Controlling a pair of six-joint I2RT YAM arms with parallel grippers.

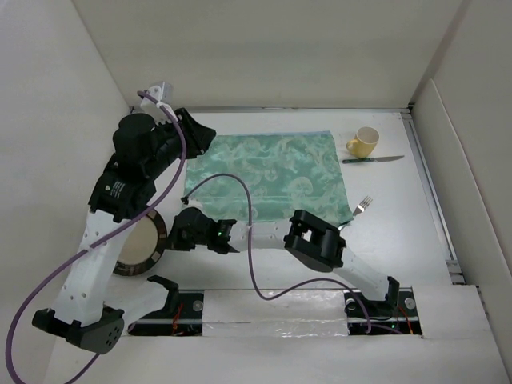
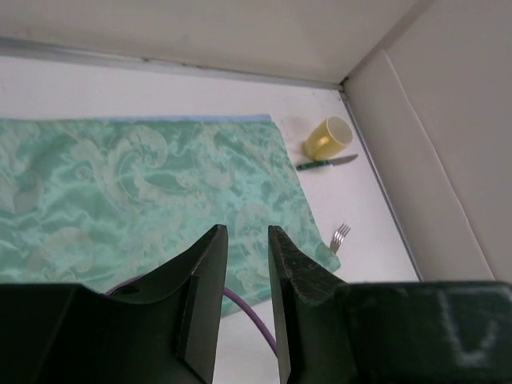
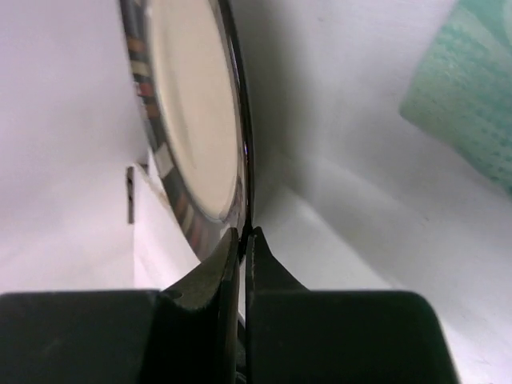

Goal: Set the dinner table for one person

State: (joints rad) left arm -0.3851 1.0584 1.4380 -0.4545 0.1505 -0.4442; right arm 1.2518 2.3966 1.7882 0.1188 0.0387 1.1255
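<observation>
The plate still lies off the placemat, so next my right gripper lifts outward, lowers the plate's rim onto the placemat's corner nearest the plate and releases.
The white dinner table [image 1: 400,240] holds a green patterned placemat [image 1: 264,176] at its middle. A plate [image 1: 138,244] with a dark striped rim and cream centre lies at the near left, partly hidden under my left arm. My right gripper [image 1: 176,230] reaches left and is shut on the plate's rim; the right wrist view shows the rim [image 3: 240,160] pinched at the gripper [image 3: 245,234]. My left gripper [image 1: 206,136] is open and empty above the placemat's far left corner. In its wrist view the gripper [image 2: 247,240] hangs over the placemat [image 2: 120,192].
A yellow mug [image 1: 362,142] stands at the back right with a knife [image 1: 373,160] just in front of it. A fork [image 1: 362,207] lies by the placemat's near right corner. A purple cable [image 1: 240,188] crosses the placemat. White walls enclose the table.
</observation>
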